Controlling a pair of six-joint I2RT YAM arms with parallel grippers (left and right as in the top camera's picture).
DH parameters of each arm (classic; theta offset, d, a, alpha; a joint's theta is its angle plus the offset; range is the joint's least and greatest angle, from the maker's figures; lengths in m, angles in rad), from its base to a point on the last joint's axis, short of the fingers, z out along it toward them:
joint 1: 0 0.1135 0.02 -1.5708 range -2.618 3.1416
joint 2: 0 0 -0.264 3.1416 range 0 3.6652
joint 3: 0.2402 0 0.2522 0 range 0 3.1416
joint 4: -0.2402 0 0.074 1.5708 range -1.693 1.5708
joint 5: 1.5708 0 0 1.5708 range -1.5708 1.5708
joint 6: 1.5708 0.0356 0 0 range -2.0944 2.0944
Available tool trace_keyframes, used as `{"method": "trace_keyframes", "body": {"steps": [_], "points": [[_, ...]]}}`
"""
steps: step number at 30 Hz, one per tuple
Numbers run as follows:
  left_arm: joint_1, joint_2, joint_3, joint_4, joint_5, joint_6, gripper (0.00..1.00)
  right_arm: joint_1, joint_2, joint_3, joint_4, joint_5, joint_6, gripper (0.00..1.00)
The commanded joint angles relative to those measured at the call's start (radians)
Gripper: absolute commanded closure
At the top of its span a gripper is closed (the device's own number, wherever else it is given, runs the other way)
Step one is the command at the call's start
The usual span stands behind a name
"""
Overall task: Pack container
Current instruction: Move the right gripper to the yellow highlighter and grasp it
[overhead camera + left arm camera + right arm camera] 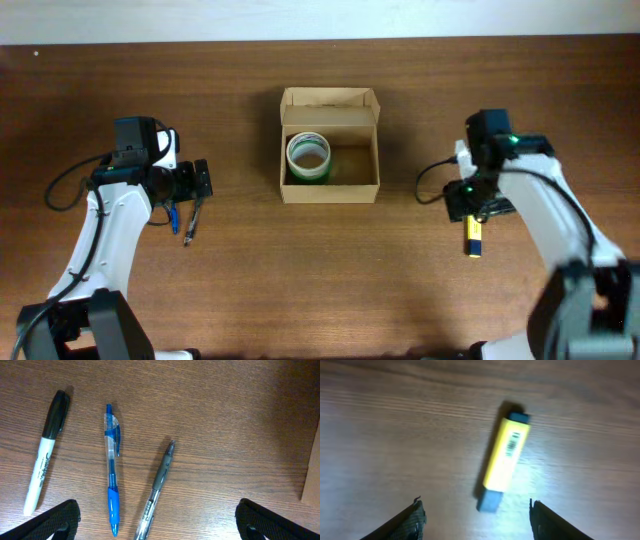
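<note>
My right gripper turns in line with the highlighter's slanted yellow body next, and only then comes down onto the yellow highlighter (505,457).
The container (368,183) is a small tan cardboard box at the table's middle, its flap lid open at the back. A green and white tape roll (308,157) lies inside at the left. My left gripper (200,180) is open and empty left of the box, above a blue pen (112,485), a grey clear pen (159,485) and a black-capped white marker (45,467). In the left wrist view its jaws (157,525) straddle the pens' lower ends. My right gripper (470,205) is open and empty right of the box, its jaws (477,520) just short of a yellow highlighter (505,457).
The pens also show in the overhead view (188,225), and the highlighter (474,240) lies just in front of the right gripper. The box's edge (312,475) shows at the right of the left wrist view. The table is brown wood.
</note>
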Motion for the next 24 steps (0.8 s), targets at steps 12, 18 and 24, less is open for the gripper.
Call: {"method": "trace_keyframes", "body": {"steps": [12, 18, 24], "points": [[0.003, 0.007, 0.014, 0.0, 0.011, 0.012, 0.01, -0.225, 0.112, -0.012, 0.043, -0.189, 0.021, 0.36], [0.003, 0.007, 0.014, 0.0, 0.011, 0.012, 0.01, -0.21, 0.113, -0.041, 0.09, -0.18, 0.022, 0.36], [0.003, 0.007, 0.014, 0.0, 0.011, 0.012, 0.01, -0.21, 0.113, -0.106, 0.157, -0.118, 0.05, 0.35]]}}
